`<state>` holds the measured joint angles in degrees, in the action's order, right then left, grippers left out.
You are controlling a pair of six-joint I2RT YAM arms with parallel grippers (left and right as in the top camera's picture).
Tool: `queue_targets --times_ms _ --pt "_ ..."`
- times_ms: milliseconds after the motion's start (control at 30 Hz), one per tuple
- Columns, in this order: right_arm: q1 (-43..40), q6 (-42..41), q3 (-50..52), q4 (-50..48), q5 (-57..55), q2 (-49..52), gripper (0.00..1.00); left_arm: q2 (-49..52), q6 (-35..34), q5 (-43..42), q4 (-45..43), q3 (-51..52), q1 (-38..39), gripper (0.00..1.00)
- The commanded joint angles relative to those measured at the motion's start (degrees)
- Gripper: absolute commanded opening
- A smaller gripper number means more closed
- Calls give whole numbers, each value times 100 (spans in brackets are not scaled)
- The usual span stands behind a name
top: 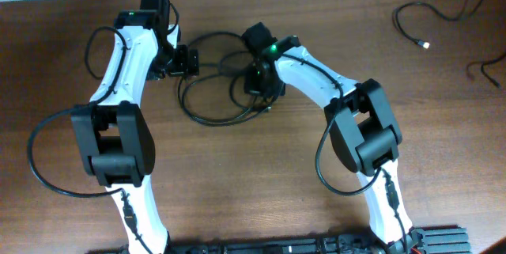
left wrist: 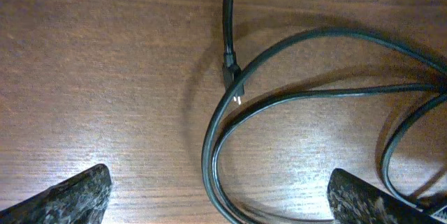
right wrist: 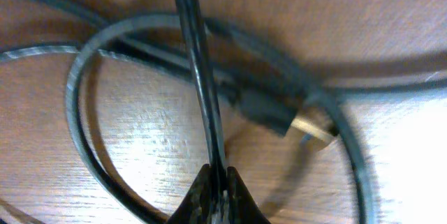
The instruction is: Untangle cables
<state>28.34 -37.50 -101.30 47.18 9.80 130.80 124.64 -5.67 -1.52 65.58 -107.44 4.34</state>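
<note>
My right gripper should lift, carry its cable across and release it, because there is bare tabletop by the separate cables to its right in the overhead view.
A tangle of thin black cables [top: 212, 96] lies in loops on the wooden table between my two grippers. My left gripper [top: 192, 61] is open above the loops' left edge; in the left wrist view its fingers [left wrist: 220, 196] straddle two cable strands [left wrist: 209, 161], and a small plug with a light tip [left wrist: 233, 84] lies ahead. My right gripper [top: 263, 88] is shut on one black cable [right wrist: 199, 70], which runs up from between its fingertips [right wrist: 218, 178]. A plug with a metallic tip [right wrist: 293, 121] lies under that cable.
One black cable lies at the far right: one end has a light tip [top: 411, 24] and the other is near the table's right edge. Thick black arm wires [top: 47, 167] loop beside each arm.
</note>
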Motion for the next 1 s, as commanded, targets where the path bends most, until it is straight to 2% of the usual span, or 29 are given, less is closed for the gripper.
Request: queue_targets --times_ms 0,100,133,200,300,400,467,533,600,633,667,767,800,900,933,967 --pt "-531 1628 -507 74 944 -726 4 9 -33 -83 50 -109 -131 99" --pt "-1320 2275 -640 63 2151 -1729 4 11 -33 -83 70 -109 -140 99" --pt "-1631 2531 -640 46 1930 -2070 4 11 -33 -83 70 -109 -140 99" --pt "-2184 2524 -640 22 1989 -2476 4 13 -31 -83 96 -109 -140 99" --pt "-3320 2503 -640 -251 3038 -3117 4 13 -33 -83 114 -109 -140 99" --pt "-4315 2481 -640 22 3056 -3307 4 13 -31 -83 116 -109 -136 99" --pt "-4693 2483 -640 199 3576 -3366 4 13 -31 -83 114 -109 -136 99" --pt "-4793 2538 -640 151 3578 -3670 4 13 -31 -81 111 -109 -136 99" --pt "-4793 2881 -688 -540 3565 -4310 4 13 -31 -81 111 -109 -136 99" --pt "-4830 2909 -695 -1005 3403 -4642 4 13 -31 -81 111 -109 -136 99" --pt "-4920 2726 -693 -1029 2441 -5031 4 13 -31 -81 111 -109 -136 99" --pt "-4944 1786 -691 616 -1447 -5141 4 13 -33 -83 48 -109 -136 99" --pt "-4944 1447 -688 1058 -2387 -5003 4 13 -31 -83 48 -109 -136 99" --pt "-4944 1283 -688 1604 -2337 -4503 4 13 -33 -83 50 -109 -136 99" --pt "-4964 555 -688 1996 -3014 -4415 4 13 -31 -83 50 -109 -136 99" --pt "-5047 507 -688 2096 -3394 -4400 4 13 -31 -83 50 -109 -136 99"
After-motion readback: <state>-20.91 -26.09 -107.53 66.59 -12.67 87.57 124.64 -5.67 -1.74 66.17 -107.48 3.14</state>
